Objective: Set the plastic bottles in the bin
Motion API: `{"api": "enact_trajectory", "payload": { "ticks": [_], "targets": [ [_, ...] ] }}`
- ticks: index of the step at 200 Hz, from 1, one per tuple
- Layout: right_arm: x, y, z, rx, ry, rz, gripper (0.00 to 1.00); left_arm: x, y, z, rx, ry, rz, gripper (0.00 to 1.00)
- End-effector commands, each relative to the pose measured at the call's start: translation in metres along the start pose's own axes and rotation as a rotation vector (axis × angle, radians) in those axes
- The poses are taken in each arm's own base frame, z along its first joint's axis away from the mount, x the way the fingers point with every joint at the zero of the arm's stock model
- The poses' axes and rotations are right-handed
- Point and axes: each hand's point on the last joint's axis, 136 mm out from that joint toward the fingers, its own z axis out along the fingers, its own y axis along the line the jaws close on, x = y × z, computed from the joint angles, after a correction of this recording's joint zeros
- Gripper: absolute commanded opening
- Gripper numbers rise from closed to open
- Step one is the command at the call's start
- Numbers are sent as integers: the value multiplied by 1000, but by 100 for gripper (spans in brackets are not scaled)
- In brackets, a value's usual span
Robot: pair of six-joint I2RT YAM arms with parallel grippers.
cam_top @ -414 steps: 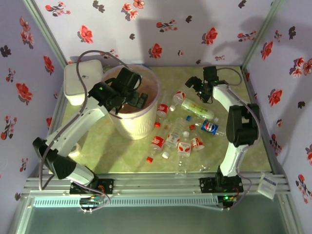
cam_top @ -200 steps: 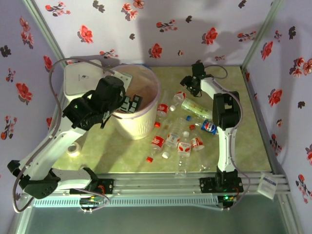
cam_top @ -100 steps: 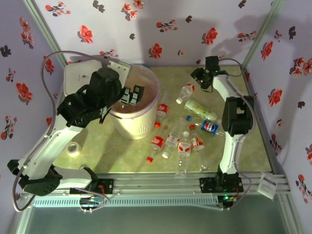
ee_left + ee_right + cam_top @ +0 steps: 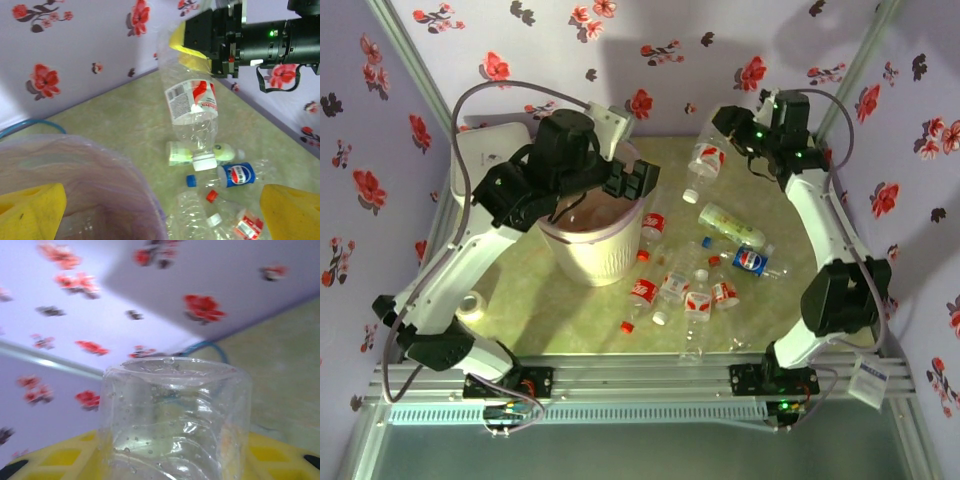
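Observation:
The bottle's red label (image 4: 708, 157) (image 4: 192, 100) hangs ahead of my left gripper past the bin's rim, free below my right gripper's fingers. I will bring my left gripper, still open, around it next.
My right gripper (image 4: 728, 130) is shut on a clear plastic bottle (image 4: 704, 166) with a red label and white cap. The bottle hangs cap-down above the far middle of the table. In the left wrist view the bottle (image 4: 192, 105) dangles from the yellow pads (image 4: 186, 46). In the right wrist view its base (image 4: 175, 415) sits between the pads (image 4: 60, 457). My left gripper (image 4: 630, 180) is open over the far-right rim of the bin (image 4: 588, 258), whose pink liner (image 4: 95, 185) shows below. Several more bottles (image 4: 685, 285) lie on the table right of the bin.
A green-labelled bottle (image 4: 731, 225) and a blue-labelled one (image 4: 750, 262) lie under the raised bottle. Capped bottles (image 4: 628, 325) are scattered near the front. A white square box (image 4: 485, 158) stands left of the bin. A tape roll (image 4: 470, 305) lies at the left. Flowered walls enclose the table.
The right gripper has closed on the red-labelled bottle and lifted it off the table toward the back wall. The left arm has swung its open gripper rightward across the bin.

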Motion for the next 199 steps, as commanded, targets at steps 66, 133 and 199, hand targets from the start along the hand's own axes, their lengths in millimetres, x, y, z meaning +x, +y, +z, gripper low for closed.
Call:
{"api": "enact_trajectory", "payload": {
  "ticks": [66, 133, 199],
  "targets": [
    [47, 169, -27, -544, 93, -151, 51, -20, -27, 17, 165, -51, -45, 100],
    [58, 187, -22, -616, 110, -140, 51, -20, -6, 40, 122, -66, -95, 85],
    [62, 186, -12, -632, 121, -132, 54, -22, 7, 43, 101, -85, -115, 52]
  ]
}}
